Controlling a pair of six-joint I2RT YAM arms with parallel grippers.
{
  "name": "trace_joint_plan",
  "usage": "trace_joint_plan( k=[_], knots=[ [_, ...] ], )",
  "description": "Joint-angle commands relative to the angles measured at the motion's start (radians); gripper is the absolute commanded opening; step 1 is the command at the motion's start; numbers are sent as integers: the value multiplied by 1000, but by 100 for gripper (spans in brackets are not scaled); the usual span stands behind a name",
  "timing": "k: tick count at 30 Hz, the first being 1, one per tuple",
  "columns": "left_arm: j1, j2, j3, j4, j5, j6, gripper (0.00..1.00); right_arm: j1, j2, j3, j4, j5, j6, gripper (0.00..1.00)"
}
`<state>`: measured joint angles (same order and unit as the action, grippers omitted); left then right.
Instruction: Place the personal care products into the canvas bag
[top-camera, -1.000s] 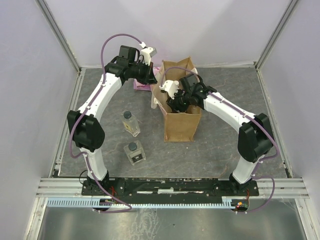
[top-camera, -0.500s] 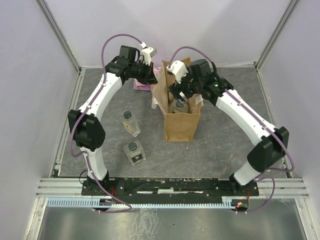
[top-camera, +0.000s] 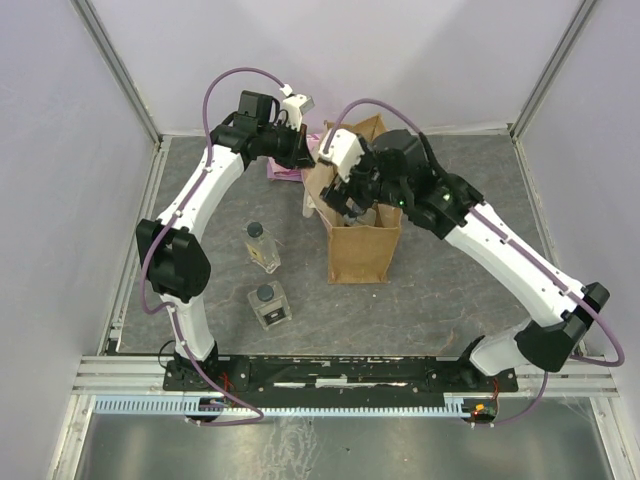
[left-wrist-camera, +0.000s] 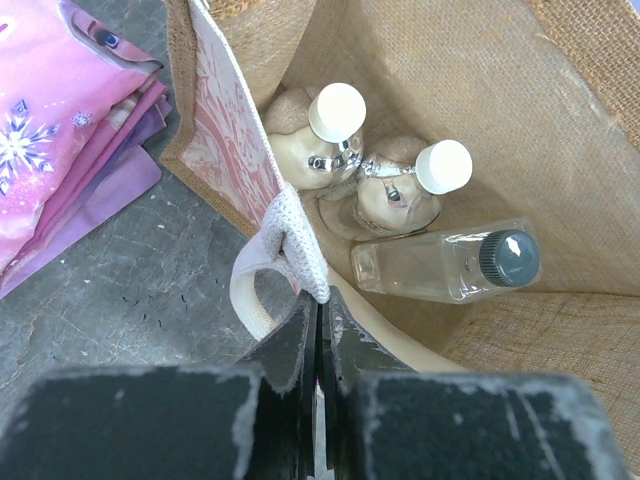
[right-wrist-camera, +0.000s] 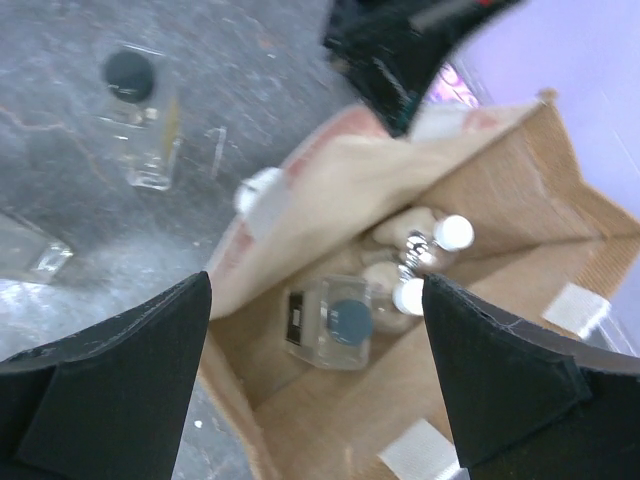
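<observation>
My right gripper needs to move back and down around the base-side square bottle (right-wrist-camera: 28, 250) next, because the bottle is still outside the bag and stands below the gripper, to its left in the top view.
The canvas bag (top-camera: 362, 252) stands upright mid-table. My left gripper (left-wrist-camera: 319, 300) is shut on its pale handle (left-wrist-camera: 289, 232) and holds the left wall open. Inside the bag are two round white-capped bottles (left-wrist-camera: 337, 112) (left-wrist-camera: 441, 168) and a square dark-capped bottle (left-wrist-camera: 445, 263) standing upright. My right gripper (right-wrist-camera: 315, 285) hangs open above the bag's mouth with nothing between its fingers (right-wrist-camera: 110, 385); the square bottle (right-wrist-camera: 334, 321) lies below it. Two more square bottles (top-camera: 263, 245) (top-camera: 270, 305) stand on the table left of the bag.
A flat pink packet (left-wrist-camera: 62, 150) lies on the table behind the bag's left corner, under my left arm (top-camera: 215, 170). The right arm (top-camera: 500, 250) reaches across from the right. Walls close the table at the back and sides.
My right gripper has opened and lifted out of the bag, leaving the square bottle inside. The right arm has stretched out. The left arm has not moved.
</observation>
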<state>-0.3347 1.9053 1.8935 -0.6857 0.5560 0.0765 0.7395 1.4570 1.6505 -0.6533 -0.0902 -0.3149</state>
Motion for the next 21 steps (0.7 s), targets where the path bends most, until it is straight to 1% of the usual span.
trace_joint_plan(
  k=[1, 7, 14, 18, 21],
  knots=[
    [14, -6, 42, 50, 63, 49, 3, 108, -42, -39, 89, 33, 27, 93],
    [22, -3, 53, 69, 93, 51, 3, 215, -44, -97, 165, -26, 57, 93],
    [26, 6, 59, 66, 117, 45, 3, 330, 7, -158, 176, -98, 4, 92],
    [26, 5, 62, 41, 121, 42, 3, 358, 38, -197, 200, -139, -39, 93],
    [26, -3, 53, 37, 136, 40, 3, 360, 46, -253, 278, -234, -69, 93]
  ],
)
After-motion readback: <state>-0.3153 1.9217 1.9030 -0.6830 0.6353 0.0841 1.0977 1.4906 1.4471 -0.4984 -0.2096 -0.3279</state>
